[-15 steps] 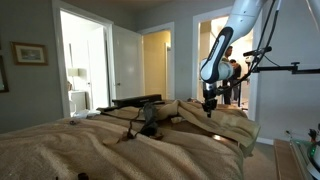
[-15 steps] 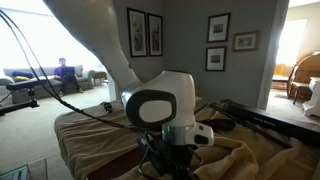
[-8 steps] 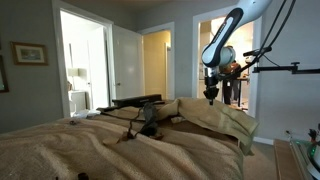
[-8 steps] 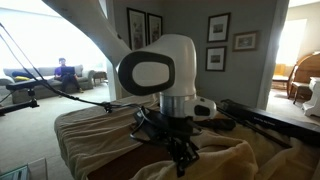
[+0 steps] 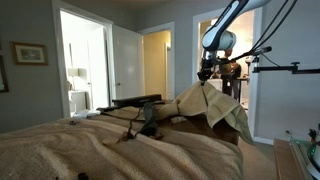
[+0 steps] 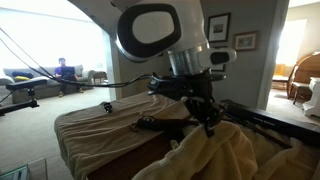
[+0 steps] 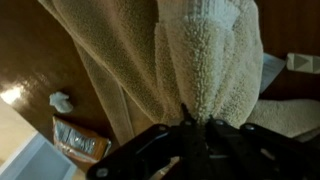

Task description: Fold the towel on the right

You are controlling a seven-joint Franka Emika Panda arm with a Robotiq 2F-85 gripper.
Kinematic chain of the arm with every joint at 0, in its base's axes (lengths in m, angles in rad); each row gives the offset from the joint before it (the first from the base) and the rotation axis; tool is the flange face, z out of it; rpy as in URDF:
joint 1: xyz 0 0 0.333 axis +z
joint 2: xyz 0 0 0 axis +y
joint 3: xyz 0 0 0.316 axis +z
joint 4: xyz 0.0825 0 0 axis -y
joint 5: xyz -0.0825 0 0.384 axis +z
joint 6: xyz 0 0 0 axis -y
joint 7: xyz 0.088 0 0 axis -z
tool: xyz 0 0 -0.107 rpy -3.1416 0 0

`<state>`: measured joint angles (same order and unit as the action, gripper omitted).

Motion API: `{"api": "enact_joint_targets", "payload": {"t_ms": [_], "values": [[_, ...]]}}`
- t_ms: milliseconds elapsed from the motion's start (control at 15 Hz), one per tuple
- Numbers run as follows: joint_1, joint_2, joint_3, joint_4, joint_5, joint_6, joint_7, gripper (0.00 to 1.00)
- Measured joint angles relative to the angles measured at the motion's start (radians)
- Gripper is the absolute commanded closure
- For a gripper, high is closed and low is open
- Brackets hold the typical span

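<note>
The towel's bunched fold still hangs high, and the towel's low folds lie below and outward of the gripper. The gripper next needs to sink outward to release the bunched fold over them.
The towel is a beige fleecy cloth. In an exterior view it (image 5: 218,107) hangs in a peak from my gripper (image 5: 207,76), above the right end of the table. In an exterior view my gripper (image 6: 209,121) pinches its top and the towel (image 6: 215,158) drapes below in folds. In the wrist view my gripper's (image 7: 196,127) dark fingers are shut on a bunched ridge of the towel (image 7: 205,55), which hangs away from the jaws.
A tan rumpled cloth with dark cables (image 5: 95,148) covers the rest of the table, also seen in an exterior view (image 6: 100,122). A black stand (image 5: 136,101) lies across it. A wooden tabletop with a small packet (image 7: 79,141) shows below.
My gripper has risen, staying shut on the towel. The pinched part has lifted off the table into a hanging peak.
</note>
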<state>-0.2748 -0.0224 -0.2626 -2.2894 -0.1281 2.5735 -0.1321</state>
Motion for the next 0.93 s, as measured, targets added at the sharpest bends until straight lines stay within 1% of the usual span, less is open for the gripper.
{"api": "enact_joint_targets", "payload": {"t_ms": [133, 267, 400, 533, 733, 933], "values": [[0.005, 0.002, 0.002, 0.050, 0.006, 0.055, 0.000, 0.98], [0.015, 0.018, 0.008, 0.105, 0.041, 0.123, 0.000, 0.98], [0.024, 0.061, 0.017, 0.164, 0.101, 0.196, -0.002, 0.98], [0.027, 0.133, 0.031, 0.230, 0.175, 0.255, -0.015, 0.98], [0.011, 0.273, 0.061, 0.344, 0.285, 0.267, -0.056, 0.98], [-0.048, 0.418, 0.110, 0.470, 0.359, 0.210, -0.120, 0.98]]}}
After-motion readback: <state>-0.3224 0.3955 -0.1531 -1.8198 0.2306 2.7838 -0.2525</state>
